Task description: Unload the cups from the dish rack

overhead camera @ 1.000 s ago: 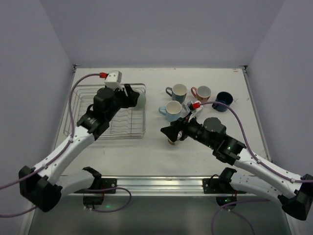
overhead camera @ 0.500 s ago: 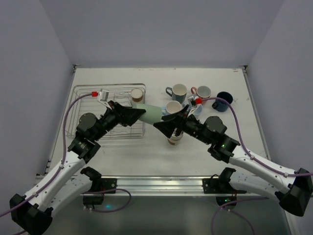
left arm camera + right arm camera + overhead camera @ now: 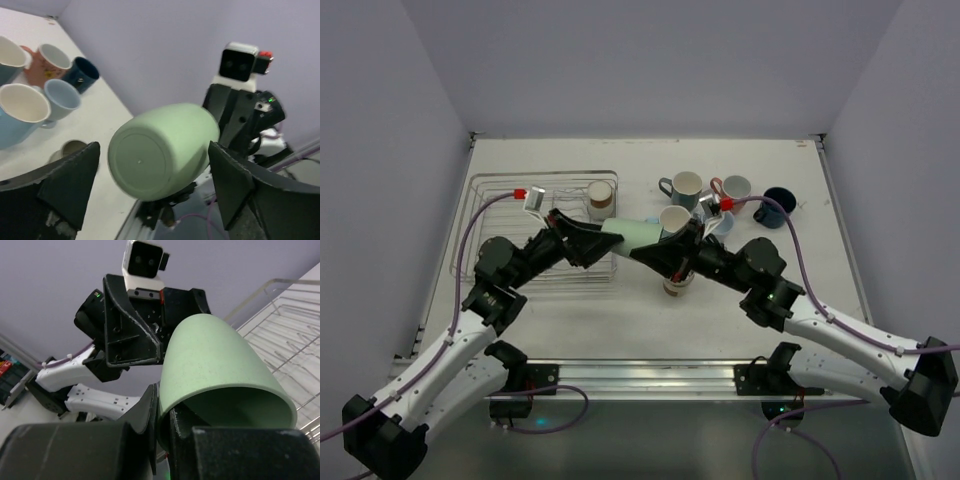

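My right gripper turns downward and lowers next to release the tumbler on the clear tabletop (image 3: 713,289) beside the brownish cup, since that spot is free and close to the other unloaded cups.
A pale green tumbler (image 3: 638,236) hangs on its side in the air between the two arms, right of the dish rack (image 3: 485,196). My right gripper (image 3: 669,248) is shut on its rim, one finger inside the mouth and one outside (image 3: 164,410). My left gripper (image 3: 603,240) stands open around the tumbler's base (image 3: 159,151), its fingers (image 3: 70,185) apart from the wall. A beige tumbler (image 3: 601,195) stands at the rack's far right corner. A grey-teal mug (image 3: 682,186), a salmon pink mug (image 3: 733,189), a navy mug (image 3: 775,205) and a light blue mug (image 3: 675,221) sit on the table.
A small brownish cup (image 3: 673,287) stands on the table right under my right gripper. The white table (image 3: 570,310) ends in a metal rail at the near edge. Grey walls close in on three sides.
The left arm carried the green tumbler out of the rack to the right. My right gripper has shut on its rim and my left gripper has let go and opened.
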`<state>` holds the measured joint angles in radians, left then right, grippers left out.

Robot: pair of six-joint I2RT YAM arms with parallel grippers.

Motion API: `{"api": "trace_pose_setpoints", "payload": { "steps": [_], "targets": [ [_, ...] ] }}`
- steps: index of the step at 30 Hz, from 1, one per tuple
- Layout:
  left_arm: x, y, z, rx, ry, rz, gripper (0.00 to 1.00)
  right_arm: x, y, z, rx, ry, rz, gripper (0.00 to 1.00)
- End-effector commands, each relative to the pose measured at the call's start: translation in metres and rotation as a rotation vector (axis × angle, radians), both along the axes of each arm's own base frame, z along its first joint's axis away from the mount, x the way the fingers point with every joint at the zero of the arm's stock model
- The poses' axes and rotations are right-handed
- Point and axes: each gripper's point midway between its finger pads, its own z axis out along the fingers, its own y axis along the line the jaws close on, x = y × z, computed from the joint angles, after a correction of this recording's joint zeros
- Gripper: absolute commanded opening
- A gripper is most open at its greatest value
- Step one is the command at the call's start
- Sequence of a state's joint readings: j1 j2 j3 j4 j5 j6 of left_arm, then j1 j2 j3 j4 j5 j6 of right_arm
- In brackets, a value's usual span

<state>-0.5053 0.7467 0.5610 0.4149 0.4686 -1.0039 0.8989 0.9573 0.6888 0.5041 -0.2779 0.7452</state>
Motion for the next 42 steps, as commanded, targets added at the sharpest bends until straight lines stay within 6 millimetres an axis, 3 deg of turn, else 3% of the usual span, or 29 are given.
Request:
{"api": "trace_pose_setpoints", "payload": {
  "steps": [1,2,3,5,6,7,8,9,11,12,14,15,20,24,27,36,42],
  "targets": [
    [0.002,0.008,0.011,0.124,-0.093,0.057,0.98,0.010,-0.014,0.030,0.075,-0.060,-0.082,0.00],
    [0.008,0.016,0.002,0.178,-0.058,0.118,1.00,0.011,-0.019,0.033,0.072,-0.064,-0.107,0.00],
    [0.010,0.023,0.012,0.206,-0.081,0.160,1.00,0.015,-0.020,0.019,0.003,-0.040,-0.132,0.00],
    [0.023,0.044,0.005,0.319,-0.093,0.294,1.00,0.021,-0.028,0.013,-0.062,-0.025,-0.184,0.00],
    [0.022,0.055,0.001,0.384,-0.076,0.330,1.00,0.032,-0.040,-0.015,-0.187,0.036,-0.267,0.00],
    [0.025,0.063,-0.004,0.432,-0.077,0.368,1.00,0.038,-0.049,-0.029,-0.262,0.071,-0.321,0.00],
    [0.028,0.079,-0.019,0.533,-0.069,0.428,1.00,0.046,-0.064,-0.028,-0.309,0.091,-0.394,0.00],
    [0.029,0.086,-0.025,0.581,-0.064,0.454,1.00,0.052,-0.089,-0.055,-0.444,0.142,-0.495,0.00],
    [0.035,0.107,-0.045,0.688,-0.035,0.540,1.00,0.059,-0.119,-0.062,-0.523,0.180,-0.604,0.00],
    [0.034,0.112,-0.062,0.737,-0.011,0.545,1.00,0.056,-0.137,-0.077,-0.606,0.213,-0.638,0.00],
    [0.036,0.120,-0.080,0.797,0.005,0.567,1.00,0.060,-0.163,-0.079,-0.649,0.257,-0.704,0.00],
    [0.037,0.122,-0.093,0.822,0.024,0.565,1.00,0.056,-0.172,-0.091,-0.711,0.290,-0.699,0.00],
    [0.040,0.123,-0.114,0.865,0.035,0.561,1.00,0.063,-0.203,-0.139,-0.960,0.444,-0.754,0.00],
    [0.039,0.123,-0.113,0.869,0.020,0.555,1.00,0.062,-0.205,-0.174,-1.129,0.522,-0.701,0.00],
    [0.038,0.122,-0.113,0.866,0.016,0.549,1.00,0.065,-0.191,-0.194,-1.190,0.558,-0.606,0.00],
    [0.037,0.123,-0.115,0.873,0.014,0.547,1.00,0.081,-0.160,-0.235,-1.259,0.590,-0.448,0.00],
    [0.041,0.121,-0.121,0.896,0.032,0.534,1.00,0.084,-0.157,-0.252,-1.293,0.598,-0.415,0.06]
  ]
}}
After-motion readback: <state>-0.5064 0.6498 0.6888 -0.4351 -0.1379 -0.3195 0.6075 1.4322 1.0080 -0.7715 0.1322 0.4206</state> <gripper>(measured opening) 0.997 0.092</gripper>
